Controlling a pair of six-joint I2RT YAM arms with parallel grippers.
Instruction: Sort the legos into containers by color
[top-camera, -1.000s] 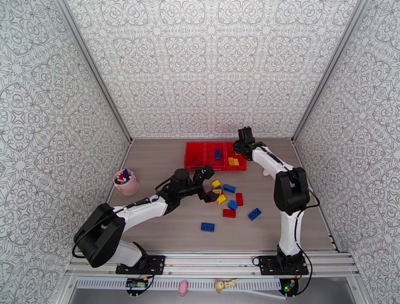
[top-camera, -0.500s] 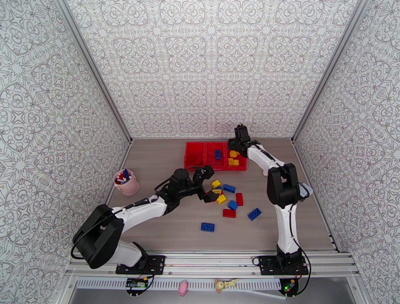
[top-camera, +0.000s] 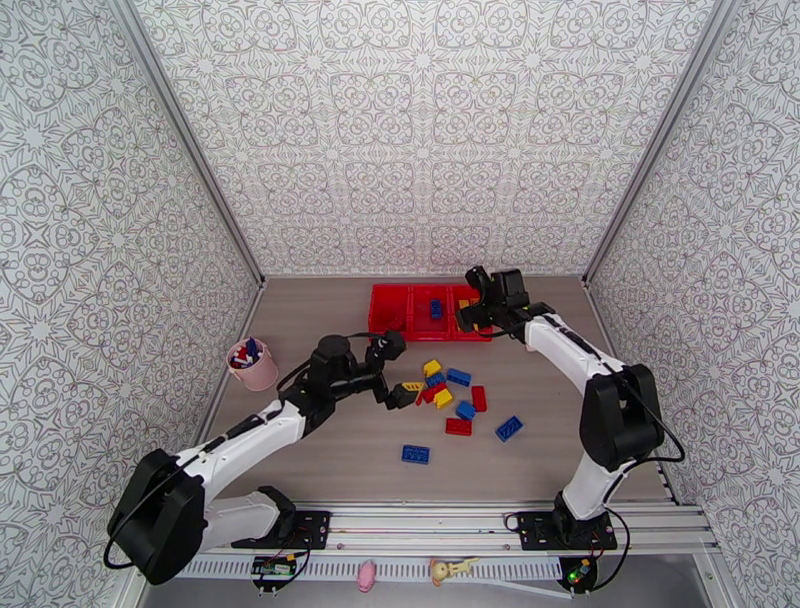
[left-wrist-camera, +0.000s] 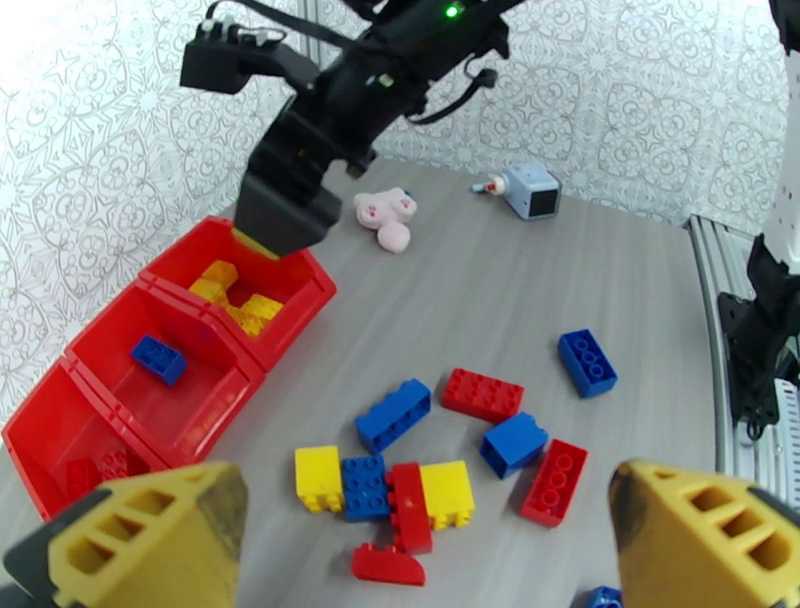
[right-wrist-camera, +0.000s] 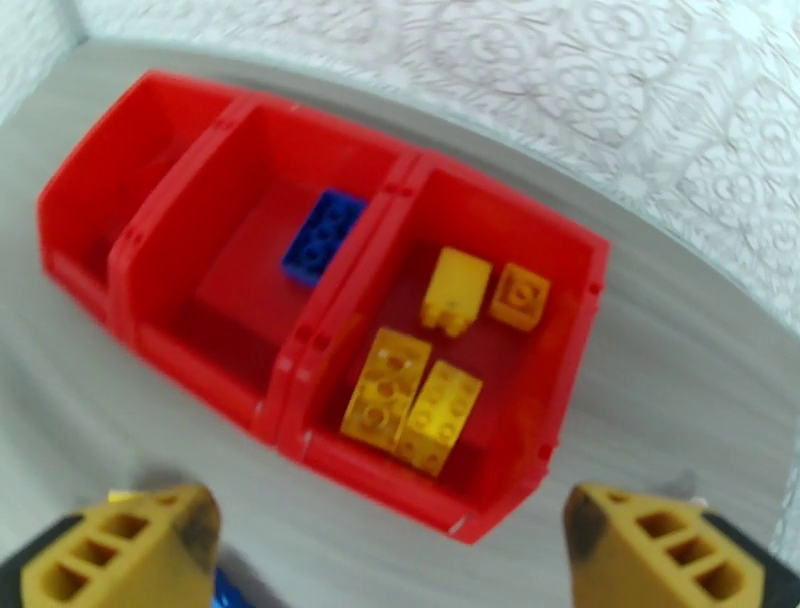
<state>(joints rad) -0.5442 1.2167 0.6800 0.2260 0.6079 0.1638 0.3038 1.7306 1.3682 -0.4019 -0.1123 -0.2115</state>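
Note:
The loose blue lego nearest the bins lies below and back from my right gripper, so the gripper should next turn and move back and down onto it.
The containers are three joined red bins at the back of the table. In the right wrist view, the right bin holds several yellow legos, the middle bin one blue lego. Red legos lie in the left bin. My right gripper hangs open and empty over the right bin, its fingers spread wide. Loose red, blue and yellow legos lie mid-table. My left gripper is open just left of that cluster, its fingers apart.
A pink cup with small items stands at the table's left edge. A pink plush toy and a small white and blue box lie right of the bins. A lone blue lego sits nearer the arm bases.
My right gripper has opened above the right bin, and its arm has swung out to the right. My left gripper has drawn back a little to the left, still open.

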